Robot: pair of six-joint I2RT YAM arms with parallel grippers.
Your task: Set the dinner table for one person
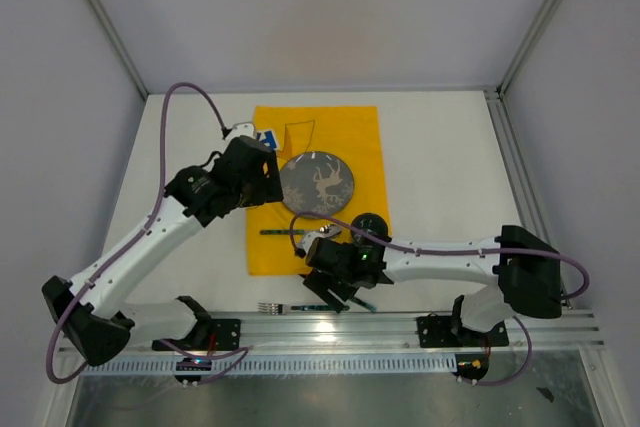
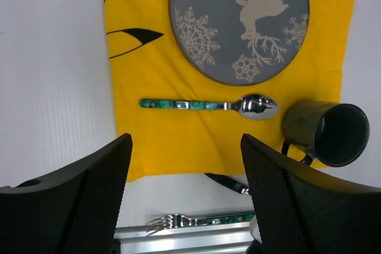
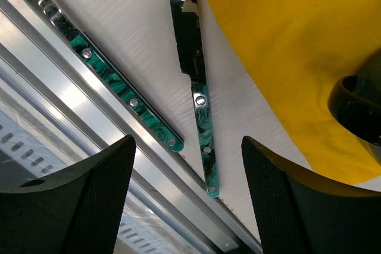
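My right gripper moves down onto the middle of the knife handle (image 1: 358, 301) (image 3: 205, 134) next and closes, since the handle lies below, between the open fingers.
The white dinner table (image 1: 440, 167) carries a yellow cloth (image 1: 316, 127) with a grey deer-print plate (image 1: 316, 185) on it. On the cloth just near of the plate lies a green-handled spoon (image 2: 208, 105), and a dark mug (image 2: 327, 132) stands at the cloth's near right corner. A green-handled knife (image 3: 199, 117) rests on the bare table, and a matching fork (image 3: 125, 99) lies along the metal rail. My left gripper (image 2: 186, 194) hangs open above the cloth's left part, holding nothing. Over the knife handle my right gripper (image 3: 187, 197) stands open and apart from it.
An aluminium rail (image 1: 400, 322) runs along the table's near edge, with the fork (image 1: 270, 307) right against it. White walls with metal posts enclose the table on three sides. Purple cables loop off both arms.
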